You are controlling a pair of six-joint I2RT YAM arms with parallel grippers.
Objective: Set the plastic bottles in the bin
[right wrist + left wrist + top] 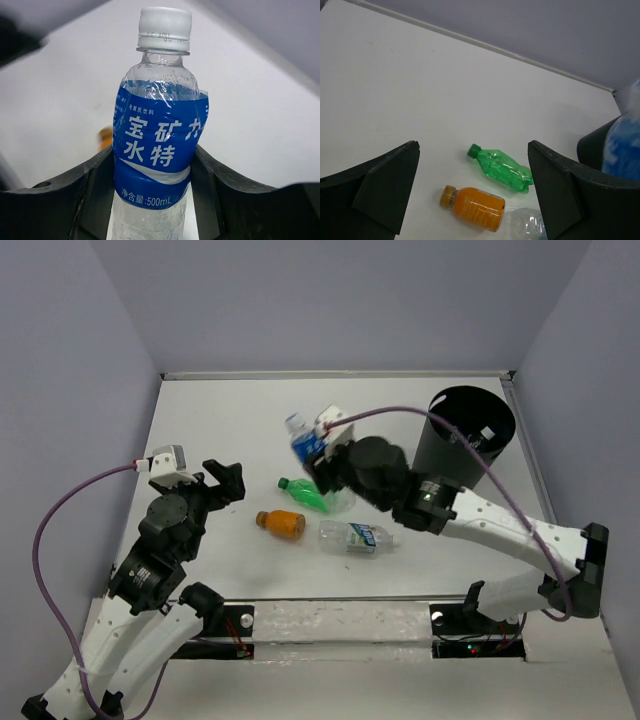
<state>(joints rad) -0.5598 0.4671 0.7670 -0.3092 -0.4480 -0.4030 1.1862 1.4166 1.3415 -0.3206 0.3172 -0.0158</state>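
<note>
My right gripper is holding the clear bottle with the blue label, and the bin's opening is to the gripper's right in the top view. I will move the bottle that way, over the bin's opening, and let it go.
My right gripper is shut on the clear bottle with a blue label, its white cap pointing away; the same bottle fills the right wrist view, pinched between both fingers. The green bottle, the orange bottle and the clear bottle with a pale label lie on the table in the middle. The black bin stands at the back right. My left gripper is open and empty, left of the bottles; its view shows the green bottle and the orange bottle ahead.
White table with tall grey walls around it; the back edge runs behind the bin. A purple cable arcs from the right wrist over the bin's front.
</note>
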